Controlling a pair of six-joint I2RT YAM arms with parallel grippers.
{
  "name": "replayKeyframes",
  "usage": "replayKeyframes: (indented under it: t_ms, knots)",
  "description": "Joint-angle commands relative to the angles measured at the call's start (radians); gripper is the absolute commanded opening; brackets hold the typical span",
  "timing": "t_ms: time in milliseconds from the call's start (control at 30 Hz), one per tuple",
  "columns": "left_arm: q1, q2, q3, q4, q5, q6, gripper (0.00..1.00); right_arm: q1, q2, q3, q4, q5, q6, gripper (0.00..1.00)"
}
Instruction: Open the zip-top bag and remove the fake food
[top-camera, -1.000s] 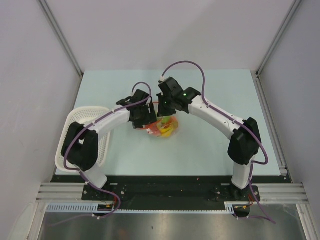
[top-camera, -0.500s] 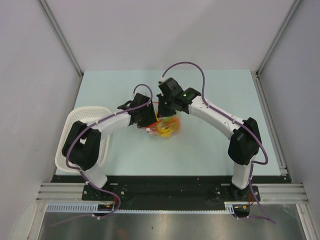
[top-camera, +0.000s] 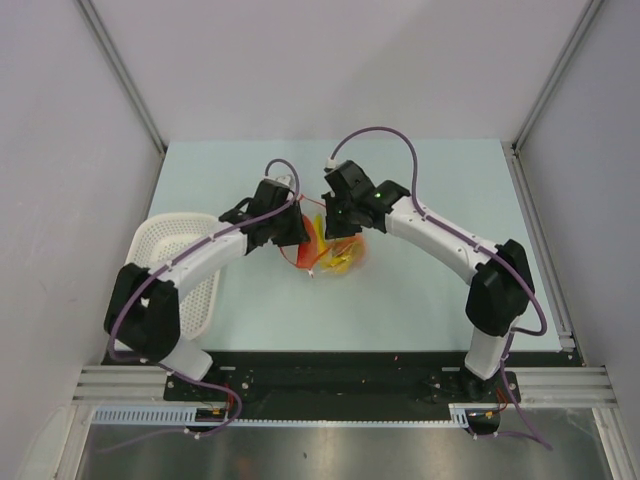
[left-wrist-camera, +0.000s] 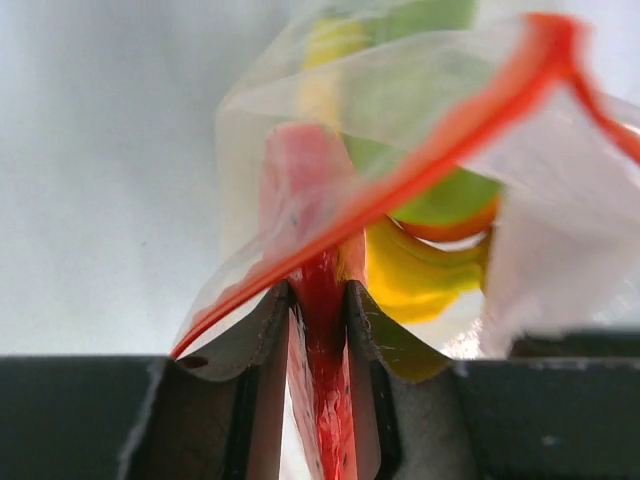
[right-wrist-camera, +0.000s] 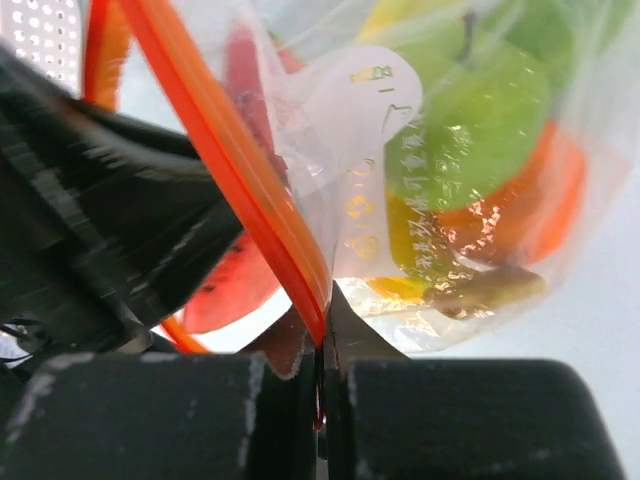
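Observation:
The white basket's far end is empty, so my left gripper should next pull the red piece of fake food out of the bag's opening and release it there.
The zip-top bag hangs in the middle of the table between my two grippers, clear and crinkly, its mouth parted. My right gripper is shut on its red zip strip at one lip. My left gripper has reached in at the mouth, and its fingers press on both sides of a flat red piece of fake food. The other lip's zip strip runs across in front. Inside the bag lie a round green fruit, a yellow banana and an orange piece.
A white perforated basket sits at the table's left edge, under the left arm. Grey walls with metal rails enclose the table on three sides. Purple cables loop above both wrists.
My left gripper has narrowed onto the red piece and drawn back slightly left. The right gripper and the bag have shifted slightly right, and the mouth has opened.

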Motion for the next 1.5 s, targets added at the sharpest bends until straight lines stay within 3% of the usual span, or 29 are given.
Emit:
replayKeyframes:
  t_ms: [0, 233, 367, 433, 533, 567, 633, 667, 700, 867, 1033, 1100, 1133, 1200, 1333, 1467]
  knots:
    - [-0.001, -0.092, 0.034, -0.011, 0.115, 0.092, 0.00, -0.012, -0.065, -0.021, 0.022, 0.052, -0.042, 0.00]
    - [0.005, -0.276, -0.068, 0.163, 0.296, 0.170, 0.00, -0.032, -0.072, -0.052, 0.032, 0.072, -0.066, 0.00]
    - [0.003, -0.443, -0.205, 0.392, 0.249, 0.171, 0.00, -0.048, -0.076, -0.058, 0.042, 0.037, -0.057, 0.00]
    - [0.005, -0.530, -0.268, 0.433, 0.150, 0.135, 0.00, -0.051, -0.078, -0.052, 0.041, 0.022, -0.052, 0.00]
    - [0.008, -0.606, -0.297, 0.411, -0.149, 0.041, 0.00, -0.049, -0.082, -0.043, 0.036, -0.012, -0.049, 0.00]
    - [0.011, -0.650, -0.294, 0.307, -0.355, 0.001, 0.00, -0.049, -0.084, -0.038, 0.033, -0.017, -0.052, 0.00]
    - [0.022, -0.675, -0.265, 0.180, -0.534, -0.128, 0.00, -0.048, -0.084, -0.035, 0.026, -0.018, -0.057, 0.00]
    - [0.052, -0.683, -0.247, 0.030, -0.672, -0.173, 0.00, -0.049, -0.084, -0.036, 0.022, -0.020, -0.062, 0.00]
    - [0.078, -0.681, -0.217, -0.024, -0.697, -0.202, 0.00, -0.049, -0.085, -0.035, 0.019, -0.018, -0.066, 0.00]
    - [0.386, -0.615, -0.206, -0.148, -0.578, -0.202, 0.00, -0.069, -0.085, -0.029, 0.019, -0.021, -0.094, 0.00]
    - [0.656, -0.597, -0.311, 0.042, -0.307, -0.104, 0.00, -0.087, -0.075, 0.003, 0.016, -0.041, -0.100, 0.00]
    - [0.736, -0.557, -0.343, 0.058, -0.169, -0.121, 0.00, -0.089, -0.075, 0.007, 0.018, -0.049, -0.103, 0.00]
    - [0.796, -0.542, -0.346, 0.006, -0.176, -0.151, 0.00, -0.087, -0.078, 0.004, 0.016, -0.052, -0.103, 0.00]
    - [0.833, -0.522, -0.358, -0.048, -0.219, -0.266, 0.00, -0.086, -0.084, -0.003, 0.021, -0.054, -0.105, 0.00]
    - [0.879, -0.517, -0.447, 0.120, -0.177, -0.359, 0.00, -0.086, -0.082, -0.007, 0.022, -0.066, -0.103, 0.00]
    - [0.881, -0.424, -0.435, 0.142, -0.159, -0.470, 0.00, -0.077, -0.079, -0.006, 0.022, -0.078, -0.100, 0.00]
